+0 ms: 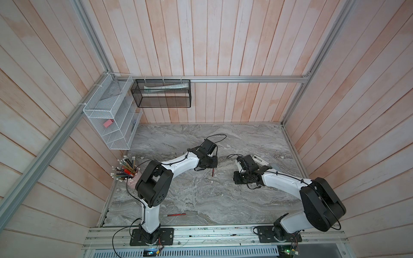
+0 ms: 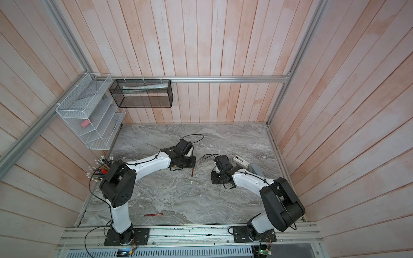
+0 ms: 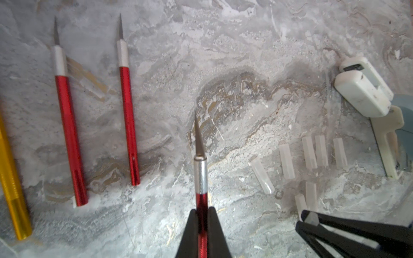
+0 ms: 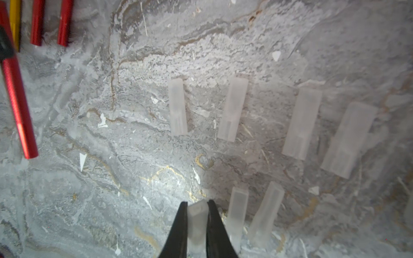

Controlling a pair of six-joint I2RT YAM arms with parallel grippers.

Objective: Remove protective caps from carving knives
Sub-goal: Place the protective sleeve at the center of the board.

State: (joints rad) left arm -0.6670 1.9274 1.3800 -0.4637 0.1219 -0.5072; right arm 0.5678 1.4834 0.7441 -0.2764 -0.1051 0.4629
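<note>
The red knife's blade is bare, so the robot's left gripper next needs to move the knife outward and down onto open marble (image 3: 169, 99) beside the nearest red knife and let it go.
My left gripper (image 3: 202, 210) is shut on a red carving knife (image 3: 200, 174), whose bare grey blade points away from the camera. In both top views that knife (image 1: 212, 172) (image 2: 192, 172) hangs below the left wrist at mid-table. Two more bare-bladed red knives (image 3: 69, 125) (image 3: 129, 120) and a yellow one (image 3: 12, 189) lie side by side on the marble. My right gripper (image 4: 196, 204) is shut on one translucent protective cap (image 4: 197, 221). Several loose caps (image 4: 177, 107) (image 3: 309, 152) lie in rows beside it.
A white stapler-like device (image 3: 364, 87) (image 1: 260, 160) lies behind the caps. A cup of pencils (image 1: 127, 169) stands at the table's left edge. A thin red stick (image 1: 176, 215) lies near the front edge. A white wire shelf (image 1: 111, 116) and a black mesh basket (image 1: 161, 93) hang on the wall.
</note>
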